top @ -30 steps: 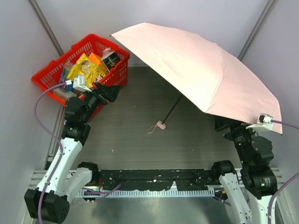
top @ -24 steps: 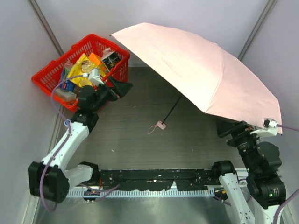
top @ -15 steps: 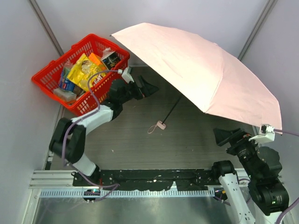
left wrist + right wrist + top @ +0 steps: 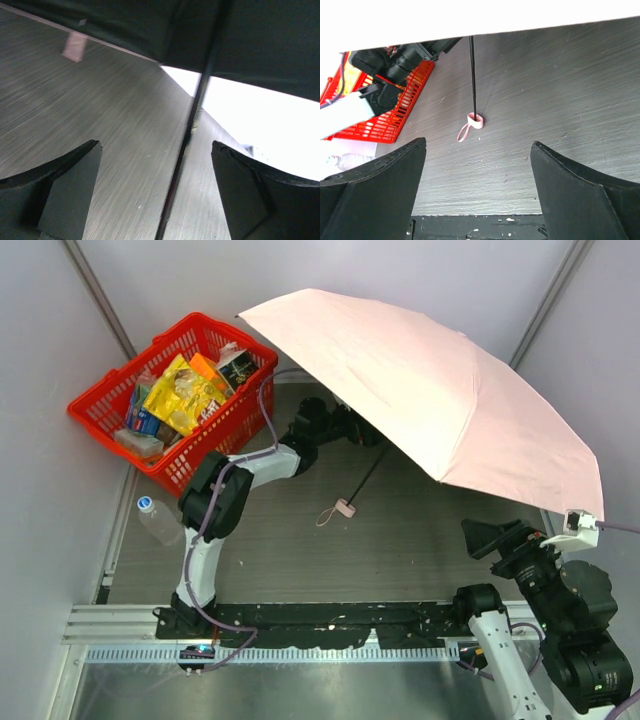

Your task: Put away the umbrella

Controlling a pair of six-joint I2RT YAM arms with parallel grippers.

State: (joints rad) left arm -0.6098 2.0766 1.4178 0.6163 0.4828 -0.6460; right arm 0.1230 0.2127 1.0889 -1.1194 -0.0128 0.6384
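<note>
To the right of my left gripper in the top view slants the black shaft (image 4: 370,475) (image 4: 186,147), not yet between its open fingers, so I will advance that way and close.
The umbrella stands open, its pale pink canopy (image 4: 440,390) filling the upper right of the top view. Its thin black shaft (image 4: 370,475) slants down to the small pink handle (image 4: 345,507) and wrist loop (image 4: 327,516) on the table. My left gripper (image 4: 368,436) reaches under the canopy's edge, partly hidden by it. In the left wrist view it (image 4: 155,148) is open, and the shaft (image 4: 186,147) runs up just beyond its fingertips, not yet between them. My right gripper (image 4: 490,538) hangs open and empty near the front right, looking at the handle (image 4: 476,120) from well back.
A red basket (image 4: 100,410) full of packets sits at the back left, close behind the stretched left arm. A clear plastic bottle (image 4: 158,522) stands by the left wall. Grey walls close in both sides. The black mounting rail (image 4: 330,625) runs along the front edge.
My left arm has swung from beside the basket rightward and stretched under the canopy to the shaft, uncovering the bottle. The right arm has drawn back slightly. The umbrella has not moved.
</note>
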